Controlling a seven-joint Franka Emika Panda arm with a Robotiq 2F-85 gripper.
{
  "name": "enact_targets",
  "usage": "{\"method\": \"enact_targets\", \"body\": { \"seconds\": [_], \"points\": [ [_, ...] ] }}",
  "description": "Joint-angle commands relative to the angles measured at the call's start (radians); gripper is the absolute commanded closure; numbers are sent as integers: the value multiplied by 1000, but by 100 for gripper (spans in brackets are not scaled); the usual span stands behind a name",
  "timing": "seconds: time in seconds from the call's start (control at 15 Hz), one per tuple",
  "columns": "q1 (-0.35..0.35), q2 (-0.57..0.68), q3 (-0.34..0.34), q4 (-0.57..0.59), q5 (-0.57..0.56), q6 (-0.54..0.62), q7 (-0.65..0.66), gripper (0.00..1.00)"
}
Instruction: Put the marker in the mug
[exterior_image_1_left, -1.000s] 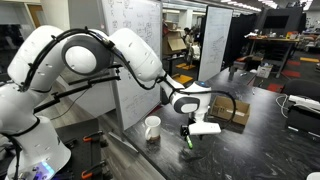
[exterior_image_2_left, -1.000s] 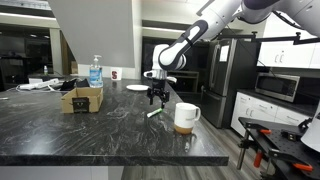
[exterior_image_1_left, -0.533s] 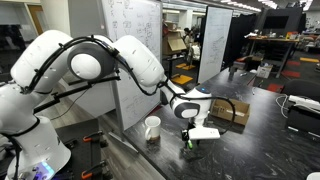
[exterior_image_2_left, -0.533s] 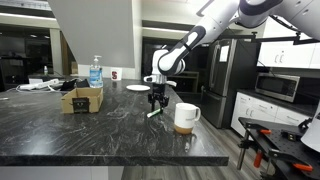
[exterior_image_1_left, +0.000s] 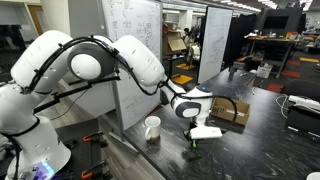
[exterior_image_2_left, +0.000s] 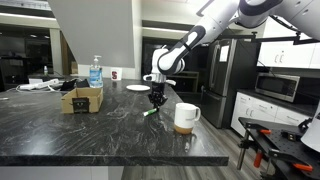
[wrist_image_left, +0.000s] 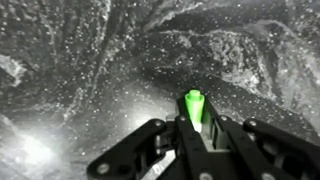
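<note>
The mug's open top lies back toward the base and higher than the marker's tip, so next my gripper needs to rise, swing back over the mug's top, lower and release.
My gripper is shut on the bright-green marker, whose tip sticks out past the fingers above the dark speckled counter. In both exterior views the gripper points down at the counter with the marker slanting out below it. The white mug stands upright on the counter, a short way to the side of the gripper, handle outward.
A brown cardboard box sits on the counter, with a pump bottle behind it. A white plate lies at the back. The counter edge runs along the front.
The gripper came down over the marker and its fingers went from wide open to shut on it. The mug and box stayed put.
</note>
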Motion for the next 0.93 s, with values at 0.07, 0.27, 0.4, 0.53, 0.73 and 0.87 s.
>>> {"method": "enact_targets", "body": {
  "seconds": [0.07, 0.27, 0.4, 0.53, 0.73, 0.87],
  "points": [
    [53, -38, -50, -14, -62, 2, 33, 95],
    [125, -93, -126, -39, -172, -12, 98, 95],
    [166, -138, -173, -60, -258, -35, 137, 95],
    [202, -189, -211, -106, -349, -47, 164, 95],
    [227, -274, -225, -202, -452, -75, 186, 95],
    [235, -342, -207, -288, -479, -99, 184, 95]
  ]
}}
